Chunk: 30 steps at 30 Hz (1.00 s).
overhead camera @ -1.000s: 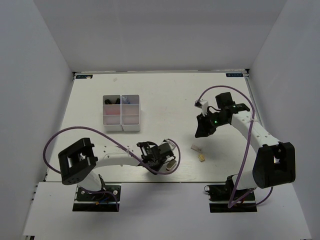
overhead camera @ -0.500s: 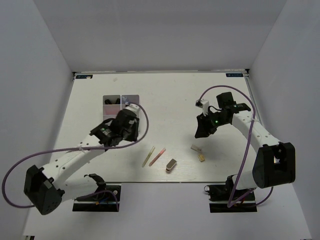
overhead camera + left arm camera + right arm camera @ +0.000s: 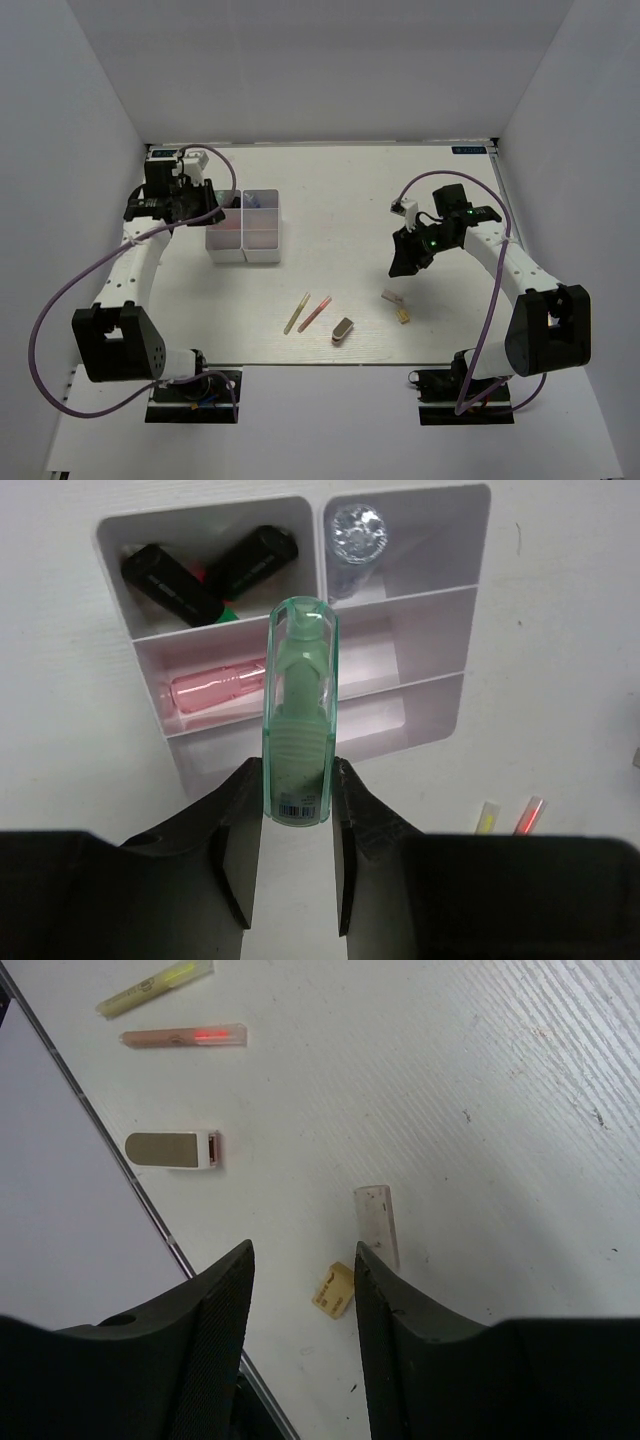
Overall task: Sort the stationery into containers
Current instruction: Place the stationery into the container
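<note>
The teal tube in my left gripper goes down next, as my left gripper turns over the box's section with the pink capsule (image 3: pixel 229 221) (image 3: pixel 226 679).
My left gripper (image 3: pixel 200 208) is shut on the teal tube (image 3: pixel 300 710) and holds it above the white organizer box (image 3: pixel 478 630), which also shows in the top view (image 3: pixel 262 255). The box holds black-capped highlighters (image 3: pixel 165 577), a clear bottle (image 3: pixel 357 532) and a pink capsule (image 3: pixel 215 688). My right gripper (image 3: pixel 303 1255) is open above a tan block (image 3: pixel 335 1291) and a pale stick (image 3: pixel 377 1222). A yellow pen (image 3: pixel 296 312), a pink pen (image 3: pixel 315 312) and a grey block (image 3: pixel 343 329) lie on the table in front.
White walls close in the table on three sides. The box stands at the back left. The table's front edge (image 3: pixel 150 1210) runs just beyond the grey block (image 3: pixel 172 1149).
My left arm lifted from the front of the table, passed over the box and now reaches it from the far left, holding the teal tube. The right arm has not moved.
</note>
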Available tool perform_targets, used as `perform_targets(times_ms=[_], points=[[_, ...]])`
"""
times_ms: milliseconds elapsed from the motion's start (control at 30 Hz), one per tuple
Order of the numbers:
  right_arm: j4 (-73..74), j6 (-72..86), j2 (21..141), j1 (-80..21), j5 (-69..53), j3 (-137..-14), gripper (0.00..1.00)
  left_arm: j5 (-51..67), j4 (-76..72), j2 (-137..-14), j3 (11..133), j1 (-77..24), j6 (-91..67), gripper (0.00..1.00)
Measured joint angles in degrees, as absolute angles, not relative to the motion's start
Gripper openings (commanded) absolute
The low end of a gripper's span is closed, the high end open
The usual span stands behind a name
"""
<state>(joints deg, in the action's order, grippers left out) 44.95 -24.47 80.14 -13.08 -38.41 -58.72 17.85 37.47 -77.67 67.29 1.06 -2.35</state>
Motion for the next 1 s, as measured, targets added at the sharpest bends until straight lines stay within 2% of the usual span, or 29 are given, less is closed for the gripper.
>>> perform_targets(times_ms=[233,367,600,800,1000], points=[[45.1,-24.56,80.14,-13.08,-39.33,-58.74,0.5,29.98,39.38,-78.48,67.96,3.36,17.3,0.0],[45.21,-24.71,80.27,-13.08,-39.88,-58.76,0.5,32.45,40.27,-78.48,68.34,2.79,27.79,0.0],[46.04,-24.75,80.95,-12.51,-40.62,-59.2,0.5,26.83,35.22,-79.24,66.83,0.97,37.17,0.0],[46.52,-25.15,81.19,-11.88,-40.93,-59.44,0.51,18.39,30.81,-82.76,64.23,-1.3,41.36,0.0],[46.59,-25.61,81.95,-11.35,-41.39,-59.48,0.51,15.46,27.38,-82.96,59.51,-2.15,43.09,0.0]])
